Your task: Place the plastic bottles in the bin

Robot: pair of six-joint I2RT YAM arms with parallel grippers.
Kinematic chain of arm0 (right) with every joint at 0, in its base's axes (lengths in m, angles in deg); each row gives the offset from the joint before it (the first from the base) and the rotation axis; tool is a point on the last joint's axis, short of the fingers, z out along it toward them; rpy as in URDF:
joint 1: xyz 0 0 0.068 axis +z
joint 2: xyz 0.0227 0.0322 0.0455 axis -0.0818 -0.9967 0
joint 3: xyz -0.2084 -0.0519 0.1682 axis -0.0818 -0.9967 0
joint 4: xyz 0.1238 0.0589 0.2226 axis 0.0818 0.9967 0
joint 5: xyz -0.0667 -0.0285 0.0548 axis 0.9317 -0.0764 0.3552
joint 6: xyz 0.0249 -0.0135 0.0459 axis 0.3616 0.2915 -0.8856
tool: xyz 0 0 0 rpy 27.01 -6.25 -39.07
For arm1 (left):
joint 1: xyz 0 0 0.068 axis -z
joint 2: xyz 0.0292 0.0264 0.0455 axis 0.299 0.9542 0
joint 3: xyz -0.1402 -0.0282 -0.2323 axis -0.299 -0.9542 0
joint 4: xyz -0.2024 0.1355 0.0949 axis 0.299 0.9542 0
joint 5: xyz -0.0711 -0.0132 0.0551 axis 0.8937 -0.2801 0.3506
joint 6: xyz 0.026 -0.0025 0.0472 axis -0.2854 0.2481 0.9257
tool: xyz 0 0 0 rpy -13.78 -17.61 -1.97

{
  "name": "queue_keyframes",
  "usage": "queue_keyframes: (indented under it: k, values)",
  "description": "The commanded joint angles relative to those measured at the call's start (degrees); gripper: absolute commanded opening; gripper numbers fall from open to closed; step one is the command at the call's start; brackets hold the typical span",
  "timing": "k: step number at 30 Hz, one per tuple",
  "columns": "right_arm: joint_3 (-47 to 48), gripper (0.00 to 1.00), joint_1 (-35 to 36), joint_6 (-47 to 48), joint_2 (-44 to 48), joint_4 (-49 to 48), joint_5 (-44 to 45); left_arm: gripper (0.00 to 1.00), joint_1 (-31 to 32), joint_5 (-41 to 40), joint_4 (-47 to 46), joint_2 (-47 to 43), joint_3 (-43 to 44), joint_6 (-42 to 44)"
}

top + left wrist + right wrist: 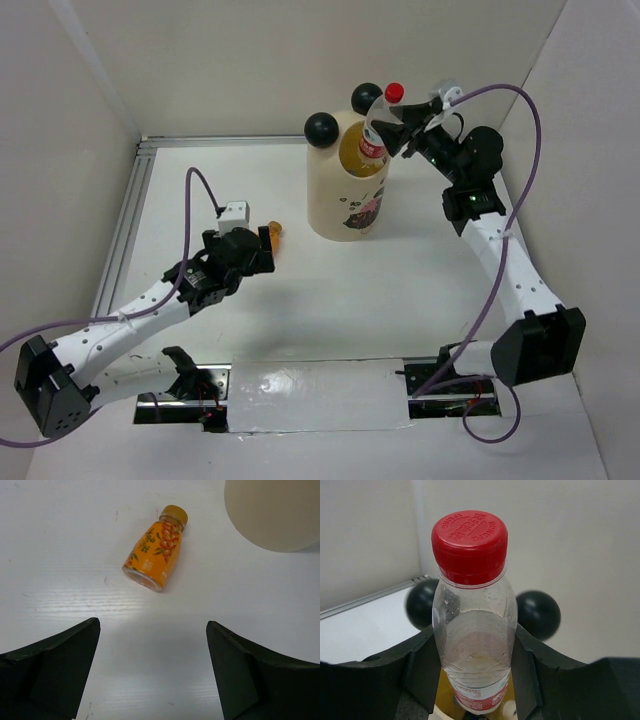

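My left gripper should move down to its right in the top view next and turn to match the slant, because the orange bottle's labelled body [275,236] [158,546] lies slanted below it there.
The cream bin [348,190] with two black ball ears stands at the back of the table. My right gripper [393,128] is shut on a clear bottle with a red cap and red label [380,125] and holds it upright over the bin's mouth. In the right wrist view the bottle [472,620] sits between the fingers [420,665], with the ears behind it. A short amber-orange bottle [157,555] lies on its side on the table. My left gripper [152,645] is open and empty just short of it. In the top view the orange bottle [274,234] peeks out beside my left gripper [262,250].
The bin's cream wall [272,512] shows at the upper right of the left wrist view. White walls enclose the table on three sides. A metal rail [125,220] runs along the left edge. A shiny strip [315,395] lies at the near edge between the arm bases.
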Motion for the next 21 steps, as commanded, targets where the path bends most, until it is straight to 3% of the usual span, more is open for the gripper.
queue_keyframes:
  k: [1,2,5,6,7,10,21]
  values:
    - [0.69,0.36,-3.09,-5.27,-2.99,-5.37,-1.17,1.00,-3.85,3.16,-6.33,1.78,2.22,6.53]
    - [1.48,0.38,-3.79,-7.02,-5.08,-5.38,-2.56,1.00,-4.56,4.03,-9.03,2.32,1.69,9.15]
    - [2.80,0.59,-4.85,-9.14,-8.52,-4.77,-7.57,1.00,-7.98,6.40,-13.79,4.86,1.69,13.47]
    - [2.80,0.74,-4.85,-9.15,-8.53,-4.77,-8.54,1.00,-8.69,7.11,-17.11,5.74,1.69,16.62]
    - [3.41,0.81,-4.85,-9.15,-9.14,-4.77,-9.25,1.00,-9.40,7.73,-18.28,6.79,1.69,17.87]
    - [3.42,0.94,-4.85,-9.76,-9.15,-4.77,-10.14,1.00,-11.68,10.02,-21.61,12.33,4.23,22.53]
    - [2.28,0.97,-11.17,-8.71,-0.99,7.16,-11.45,1.00,-14.14,7.56,-21.63,38.43,17.06,28.43]
